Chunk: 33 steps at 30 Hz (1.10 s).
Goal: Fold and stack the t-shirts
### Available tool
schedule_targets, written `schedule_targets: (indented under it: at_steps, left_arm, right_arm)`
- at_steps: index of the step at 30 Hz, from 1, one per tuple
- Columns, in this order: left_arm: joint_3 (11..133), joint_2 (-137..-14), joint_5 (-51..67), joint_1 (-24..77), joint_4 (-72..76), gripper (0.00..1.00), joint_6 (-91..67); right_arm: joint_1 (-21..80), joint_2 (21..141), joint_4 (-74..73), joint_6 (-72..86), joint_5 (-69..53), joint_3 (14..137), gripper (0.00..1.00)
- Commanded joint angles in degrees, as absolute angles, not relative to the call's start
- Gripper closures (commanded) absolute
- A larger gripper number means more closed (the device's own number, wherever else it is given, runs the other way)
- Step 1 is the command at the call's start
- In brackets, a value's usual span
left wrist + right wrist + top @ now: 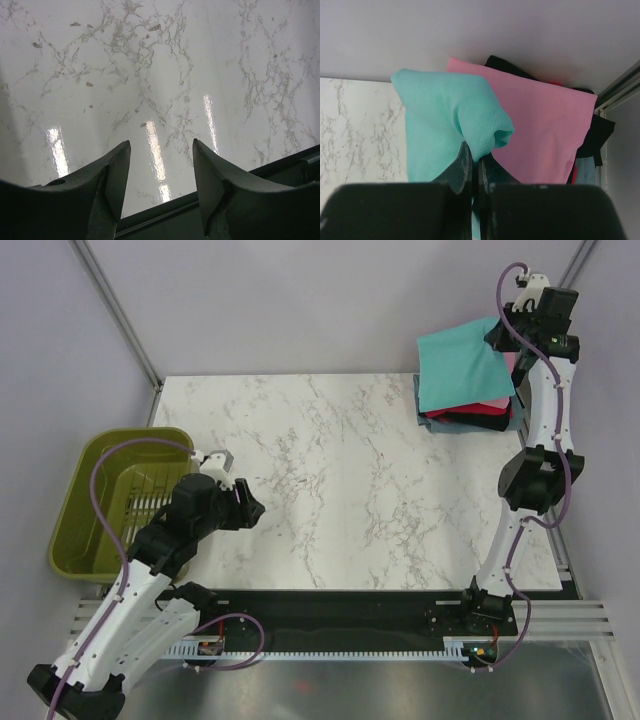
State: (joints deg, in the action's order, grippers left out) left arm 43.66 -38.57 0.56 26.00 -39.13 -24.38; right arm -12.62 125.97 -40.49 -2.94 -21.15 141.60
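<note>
The teal shirt's held edge goes down onto the pink shirt (537, 125) next and my right gripper releases it there, since that edge still hangs above the stack.
A folded teal t-shirt (460, 365) hangs over the stack of folded shirts (470, 418) at the table's far right corner. My right gripper (503, 332) is shut on the teal shirt's right edge and holds it just above the stack. In the right wrist view the teal cloth (445, 120) bunches between the closed fingers (465, 167), over the pink shirt (540, 130), with black (597, 135) and red edges beneath. My left gripper (250, 505) is open and empty above the bare table at the near left; in its wrist view (160, 175) nothing lies between the fingers.
An olive-green plastic basket (100, 505) stands off the table's left edge, beside my left arm. The marble table (340, 480) spreads between the arms. A metal rail (400, 615) runs along the near edge. Grey walls close the back and sides.
</note>
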Motion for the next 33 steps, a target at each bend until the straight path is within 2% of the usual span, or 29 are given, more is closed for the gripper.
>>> schedule_targets:
  at_steps: [1, 23, 24, 26, 27, 28, 30, 33]
  left_arm:
    - [43.77, -38.85, 1.41, 25.93, -38.06, 0.40, -24.26]
    - [43.59, -39.64, 0.79, 26.19, -38.23, 0.40, -24.43]
    - [43.59, -39.81, 0.79, 26.28, -38.15, 0.40, -24.43]
    - [43.68, -40.34, 0.79, 26.19, -38.15, 0.40, -24.43]
    - [43.68, -40.43, 0.97, 26.19, -38.14, 0.40, -24.43]
    - [43.68, -40.43, 1.05, 26.19, -38.23, 0.40, -24.35]
    - [43.68, -40.08, 1.14, 26.28, -38.15, 0.40, -24.35]
    - [43.68, -39.46, 1.23, 26.37, -38.14, 0.40, -24.35]
  right_arm:
    - [-13.80, 128.49, -32.44, -0.71, -23.03, 144.49, 1.00]
    - [-17.31, 145.98, -6.60, 7.91, -16.52, 143.87, 1.00]
    - [-17.31, 147.29, -5.55, 8.00, -16.44, 143.53, 0.97]
    - [-17.31, 147.83, -2.66, 8.79, -16.44, 141.26, 0.79]
    - [-17.31, 147.83, -2.11, 8.79, -16.17, 140.54, 0.46]
    - [-17.31, 147.66, -1.94, 8.79, -14.87, 140.10, 0.30]
    - [-17.31, 146.00, -2.02, 8.35, -12.67, 138.70, 0.10]
    - [-17.40, 142.40, -0.88, 7.73, -8.45, 136.93, 0.02]
